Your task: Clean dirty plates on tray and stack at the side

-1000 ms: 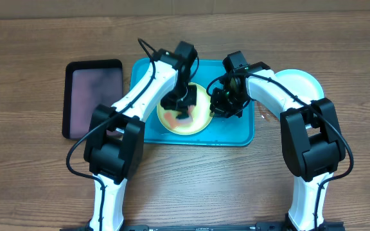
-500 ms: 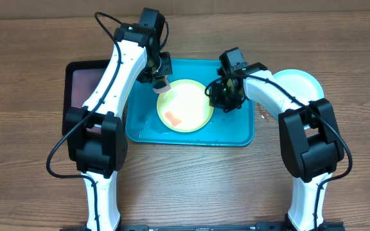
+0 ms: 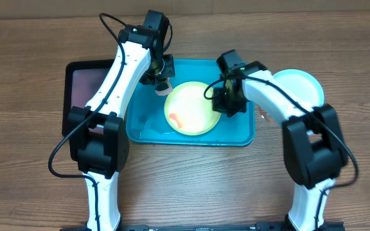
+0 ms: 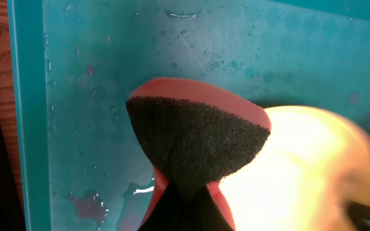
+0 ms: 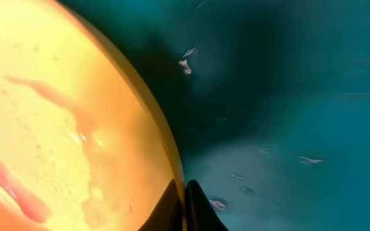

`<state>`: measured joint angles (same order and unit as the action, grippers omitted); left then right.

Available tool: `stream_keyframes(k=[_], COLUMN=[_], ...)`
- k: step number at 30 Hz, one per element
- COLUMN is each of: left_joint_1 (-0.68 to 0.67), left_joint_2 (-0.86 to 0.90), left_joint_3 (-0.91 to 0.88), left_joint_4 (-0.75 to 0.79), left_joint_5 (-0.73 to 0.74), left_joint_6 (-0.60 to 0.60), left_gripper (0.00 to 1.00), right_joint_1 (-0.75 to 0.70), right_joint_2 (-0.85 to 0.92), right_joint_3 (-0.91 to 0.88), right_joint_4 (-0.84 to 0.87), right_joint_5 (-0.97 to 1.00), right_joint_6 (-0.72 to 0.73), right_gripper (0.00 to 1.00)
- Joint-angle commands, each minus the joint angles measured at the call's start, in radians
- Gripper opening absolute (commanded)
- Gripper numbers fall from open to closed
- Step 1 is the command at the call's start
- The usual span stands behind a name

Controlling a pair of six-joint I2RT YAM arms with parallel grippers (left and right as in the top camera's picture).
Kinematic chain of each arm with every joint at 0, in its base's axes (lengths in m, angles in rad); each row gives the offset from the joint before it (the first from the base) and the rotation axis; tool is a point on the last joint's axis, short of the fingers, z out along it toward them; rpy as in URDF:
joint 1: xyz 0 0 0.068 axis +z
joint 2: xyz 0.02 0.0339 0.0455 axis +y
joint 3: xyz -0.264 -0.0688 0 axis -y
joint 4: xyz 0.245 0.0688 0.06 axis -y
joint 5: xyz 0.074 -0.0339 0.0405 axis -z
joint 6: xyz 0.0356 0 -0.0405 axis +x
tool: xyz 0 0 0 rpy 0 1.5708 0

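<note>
The pale blue-white plate (image 3: 297,83) lies beside the tray, so my right gripper will carry its plate up, then to the right in the overhead view onto it, and then let go.
The yellow-green plate (image 3: 191,109) lies on the turquoise tray (image 3: 239,131) and bears a red-orange smear (image 3: 175,119). My right gripper (image 3: 227,102) is shut on the plate's right rim; the right wrist view shows the fingers (image 5: 184,196) pinching the plate's edge (image 5: 63,109). My left gripper (image 3: 161,82) is shut on a red sponge with a dark scouring face (image 4: 198,144). It holds the sponge over the tray's back left part (image 4: 76,77), beside the plate (image 4: 313,173). A pale blue-white plate (image 3: 297,83) lies on the table right of the tray. No other plate shows.
A smaller black tray with a pinkish inside (image 3: 88,96) lies left of the turquoise tray. Water drops and a reddish smudge (image 4: 82,208) sit on the turquoise tray's floor. The wooden table (image 3: 191,186) surrounds both trays.
My left gripper lifted the sponge off the plate and moved to the tray's back left. The plate has shifted slightly right in my right gripper's hold.
</note>
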<state>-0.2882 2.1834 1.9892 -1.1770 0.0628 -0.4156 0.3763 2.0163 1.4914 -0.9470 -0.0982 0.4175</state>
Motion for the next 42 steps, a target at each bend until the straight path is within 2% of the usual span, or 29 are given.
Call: stream_keyframes(k=[1,7,11,19,24,32,42], left_joint_1=[-0.008,-0.008,-0.008,-0.007,-0.006,-0.006,-0.006], left_joint_2=[0.004,0.004,0.004,0.004,0.004,0.004,0.004], left_joint_3=[-0.010,-0.010,-0.010,-0.010,-0.010,-0.010,-0.010], left_joint_4=[0.009,0.037,0.036,0.038,0.036,0.037,0.037], left_joint_5=[-0.015,-0.015,-0.015,-0.023,-0.045,-0.045,-0.045], left_joint_6=[-0.011,-0.011,-0.011,-0.011,-0.011,-0.011,-0.011], left_gripper=[0.04,0.04,0.04,0.05,0.04,0.05,0.04], right_joint_1=[-0.014,0.057,0.125,0.267,0.355,0.436,0.442], right_joint_2=[-0.183,-0.282,-0.281,-0.281,-0.281,-0.281,-0.281], right_joint_3=[0.009,0.009,0.007,0.007,0.007,0.007,0.007], right_joint_4=[-0.016,-0.066,-0.106,-0.192,-0.218,-0.215,-0.215], right_joint_5=[0.244,0.614,0.864,1.184,1.361,1.550,1.565], right_joint_6=[0.004,0.005,0.094,0.262,0.269,0.269,0.277], right_gripper=[0.04,0.04,0.04,0.04,0.04,0.04,0.04])
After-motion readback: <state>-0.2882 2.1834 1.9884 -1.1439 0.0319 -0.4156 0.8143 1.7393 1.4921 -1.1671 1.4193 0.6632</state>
